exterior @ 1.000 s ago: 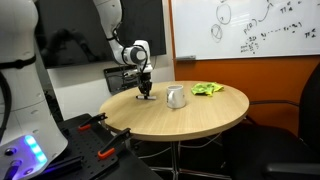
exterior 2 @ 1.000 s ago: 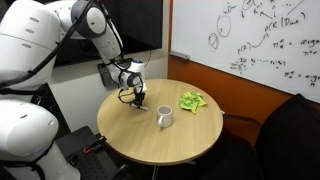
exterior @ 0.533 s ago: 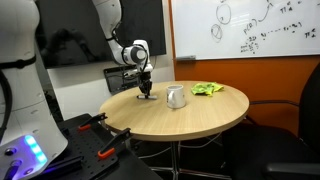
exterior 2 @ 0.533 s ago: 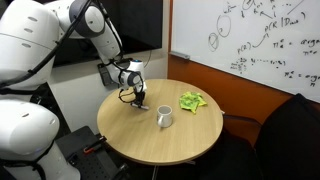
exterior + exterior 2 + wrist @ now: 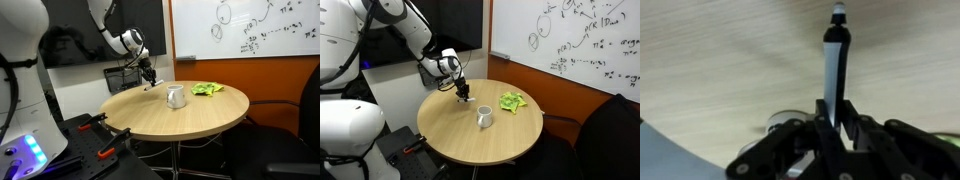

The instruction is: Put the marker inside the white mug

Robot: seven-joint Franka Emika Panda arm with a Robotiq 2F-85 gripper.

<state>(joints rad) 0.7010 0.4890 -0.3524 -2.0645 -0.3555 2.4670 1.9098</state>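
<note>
My gripper holds the marker (image 5: 835,62) so that it hangs beside the upright mug. My gripper will next lift and tilt, move over the mug's open top (image 5: 789,118), lower the marker inside and release it.
The white mug (image 5: 176,96) stands upright near the middle of the round wooden table (image 5: 190,122); it also shows in the other exterior view (image 5: 484,117) and partly at the lower left of the wrist view (image 5: 780,120). My gripper (image 5: 150,78) is lifted above the table, to the side of the mug, and also shows in an exterior view (image 5: 464,93). In the wrist view the gripper (image 5: 837,118) is shut on the black marker (image 5: 835,62), which sticks out from the jaws.
A crumpled green cloth (image 5: 208,89) lies on the table beyond the mug, also in an exterior view (image 5: 512,101). A whiteboard (image 5: 250,28) hangs on the orange wall. A black chair (image 5: 600,130) stands beside the table.
My gripper, low at the table surface before, has risen with the marker and shifted slightly toward the mug. The mug and cloth have not moved.
</note>
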